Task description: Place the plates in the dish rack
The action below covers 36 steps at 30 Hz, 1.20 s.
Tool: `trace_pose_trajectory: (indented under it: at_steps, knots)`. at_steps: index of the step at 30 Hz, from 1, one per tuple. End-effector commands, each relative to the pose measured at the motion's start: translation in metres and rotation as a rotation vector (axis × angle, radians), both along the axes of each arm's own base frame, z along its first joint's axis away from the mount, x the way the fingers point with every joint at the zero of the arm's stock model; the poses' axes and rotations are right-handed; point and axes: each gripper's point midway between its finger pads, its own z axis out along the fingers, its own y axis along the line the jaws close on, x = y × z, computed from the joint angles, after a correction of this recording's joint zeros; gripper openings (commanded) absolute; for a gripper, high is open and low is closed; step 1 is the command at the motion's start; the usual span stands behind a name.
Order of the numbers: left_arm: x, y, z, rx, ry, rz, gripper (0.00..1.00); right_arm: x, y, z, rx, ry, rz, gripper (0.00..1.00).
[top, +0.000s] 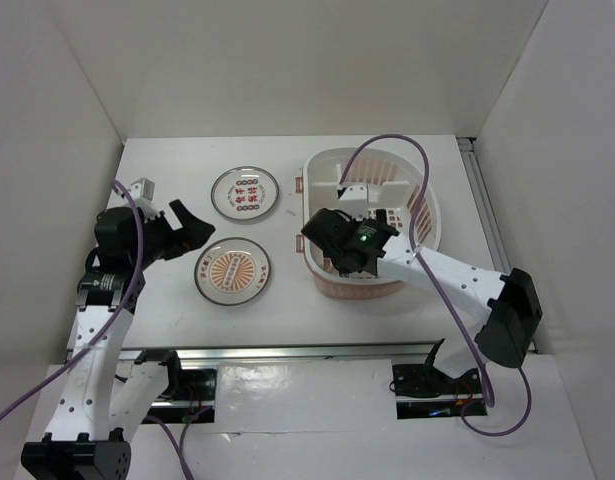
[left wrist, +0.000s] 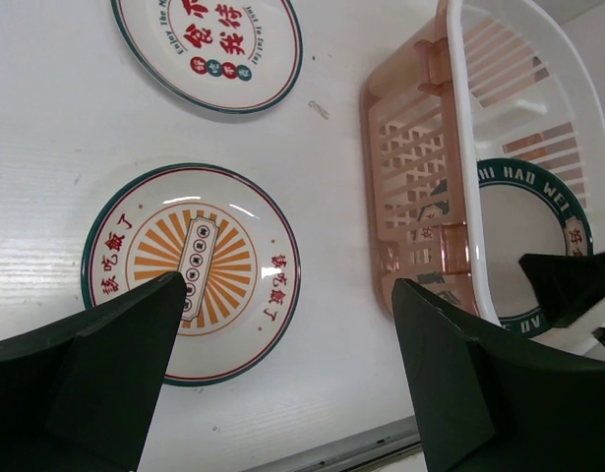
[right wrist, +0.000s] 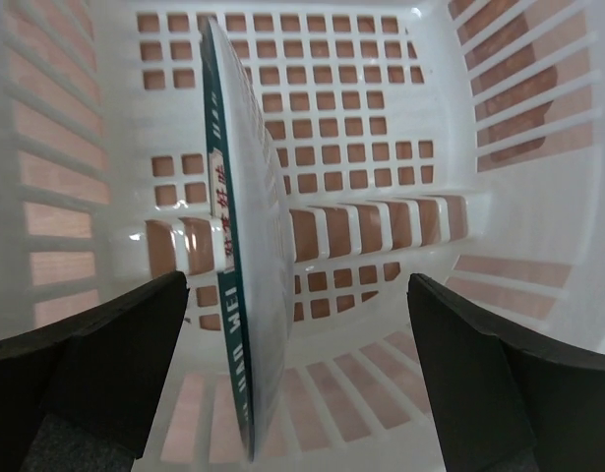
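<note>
My left gripper reaches outward and down to the character plate's rim farthest from the rack next, and it tilts since the plate lies flat.
The pale pink dish rack [top: 423, 215] stands at the right of the table. My right gripper [top: 379, 215] is down inside it, open. In the right wrist view the teal-rimmed plate [right wrist: 233, 246] stands on edge in the rack [right wrist: 381, 128], between my open fingers [right wrist: 125, 354] and nearer the left one, which it does not visibly touch. The sunburst plate [top: 233, 272] and the plate with red-green characters [top: 245, 192] lie flat on the table. My left gripper [top: 202, 232] is open and empty, just left of the sunburst plate [left wrist: 191, 270].
The left wrist view shows the rack's slotted wall [left wrist: 420, 187] to the right of both flat plates, with the teal-rimmed plate [left wrist: 528, 236] inside. White walls close in the table on three sides. A metal rail [top: 307, 352] runs along the near edge.
</note>
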Motion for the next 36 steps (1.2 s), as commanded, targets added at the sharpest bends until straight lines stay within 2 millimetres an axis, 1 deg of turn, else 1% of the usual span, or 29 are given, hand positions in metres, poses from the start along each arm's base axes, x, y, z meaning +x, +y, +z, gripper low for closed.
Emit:
trace_pose_trajectory:
  at_steps: [1, 2, 3, 4, 5, 6, 7, 8, 9, 10, 11, 12, 13, 14, 15, 17, 18, 19, 20, 21, 22, 23, 25, 26, 27, 28, 30, 35, 36]
  knots:
    - [0.01, 0.004, -0.002, -0.015, 0.016, 0.046, 1.0, 0.004, -0.005, 0.05, 0.014, -0.123, -0.055, 1.0]
    - [0.012, 0.004, -0.006, -0.031, 0.038, 0.054, 1.0, 0.004, -0.003, 0.066, 0.035, -0.156, -0.056, 1.0]
    - [0.018, 0.006, -0.018, -0.05, 0.089, 0.073, 1.0, 0.005, -0.005, 0.072, 0.03, -0.169, -0.063, 1.0]
    - [0.024, 0.007, -0.021, -0.081, 0.113, 0.105, 1.0, 0.004, -0.008, 0.088, 0.036, -0.212, -0.058, 1.0]
    - [0.027, 0.006, -0.03, -0.103, 0.144, 0.118, 1.0, 0.002, -0.004, 0.094, 0.047, -0.225, -0.033, 1.0]
    - [0.039, 0.006, -0.029, -0.129, 0.115, 0.129, 1.0, 0.003, -0.004, 0.104, 0.059, -0.252, -0.027, 1.0]
    - [0.05, 0.009, -0.038, -0.145, 0.128, 0.147, 1.0, -0.004, -0.003, 0.115, 0.053, -0.268, 0.039, 1.0]
    - [0.058, 0.008, -0.047, -0.174, 0.139, 0.162, 1.0, -0.003, 0.012, 0.125, 0.136, -0.305, 0.087, 1.0]
    - [0.072, 0.012, -0.041, -0.199, 0.097, 0.168, 1.0, -0.005, 0.013, 0.121, 0.15, -0.307, 0.119, 1.0]
    - [0.081, 0.024, -0.046, -0.229, 0.104, 0.19, 1.0, -0.013, 0.014, 0.135, 0.218, -0.334, 0.162, 1.0]
    - [0.092, 0.029, -0.068, -0.266, 0.173, 0.216, 1.0, -0.015, 0.026, 0.141, 0.267, -0.341, 0.236, 1.0]
    - [0.099, 0.037, -0.077, -0.273, 0.183, 0.232, 1.0, -0.018, 0.027, 0.138, 0.274, -0.336, 0.262, 1.0]
    - [0.112, 0.046, -0.075, -0.283, 0.153, 0.252, 1.0, -0.023, 0.029, 0.141, 0.286, -0.335, 0.293, 1.0]
    - [0.119, 0.061, -0.079, -0.314, 0.153, 0.273, 1.0, -0.025, 0.03, 0.141, 0.279, -0.333, 0.316, 1.0]
    - [0.124, 0.068, -0.099, -0.357, 0.198, 0.293, 1.0, -0.03, 0.032, 0.139, 0.281, -0.319, 0.341, 1.0]
    - [0.136, 0.084, -0.105, -0.423, 0.171, 0.296, 1.0, -0.034, 0.035, 0.137, 0.265, -0.305, 0.373, 1.0]
    - [0.141, 0.085, -0.109, -0.458, 0.177, 0.297, 1.0, -0.039, 0.036, 0.138, 0.273, -0.301, 0.391, 1.0]
    - [0.144, 0.084, -0.127, -0.487, 0.218, 0.295, 1.0, -0.04, 0.037, 0.138, 0.277, -0.297, 0.398, 1.0]
    - [0.148, 0.082, -0.131, -0.502, 0.219, 0.285, 1.0, -0.044, 0.038, 0.142, 0.283, -0.301, 0.421, 1.0]
    - [0.159, 0.083, -0.128, -0.491, 0.198, 0.281, 1.0, -0.045, 0.04, 0.15, 0.322, -0.322, 0.432, 1.0]
    - [0.163, 0.081, -0.132, -0.486, 0.208, 0.282, 1.0, -0.046, 0.041, 0.145, 0.31, -0.311, 0.447, 1.0]
    - [0.169, 0.076, -0.146, -0.468, 0.238, 0.282, 1.0, -0.05, 0.044, 0.151, 0.336, -0.321, 0.465, 1.0]
    - [0.183, 0.075, -0.148, -0.467, 0.239, 0.272, 1.0, -0.051, 0.046, 0.15, 0.341, -0.316, 0.475, 1.0]
    - [0.187, 0.07, -0.164, -0.47, 0.276, 0.266, 1.0, -0.052, 0.048, 0.15, 0.337, -0.311, 0.491, 1.0]
    - [0.196, 0.067, -0.161, -0.455, 0.264, 0.245, 1.0, -0.052, 0.048, 0.15, 0.337, -0.311, 0.491, 1.0]
    - [0.202, 0.069, -0.165, -0.448, 0.265, 0.242, 0.99, -0.054, 0.048, 0.152, 0.348, -0.312, 0.5, 1.0]
    - [0.214, 0.063, -0.179, -0.424, 0.281, 0.225, 0.99, -0.054, 0.05, 0.149, 0.344, -0.309, 0.512, 1.0]
    - [0.23, 0.054, -0.207, -0.411, 0.353, 0.23, 0.94, -0.054, 0.057, 0.15, 0.349, -0.312, 0.533, 1.0]
    - [0.232, 0.048, -0.211, -0.393, 0.36, 0.218, 0.94, -0.053, 0.058, 0.147, 0.334, -0.307, 0.538, 1.0]
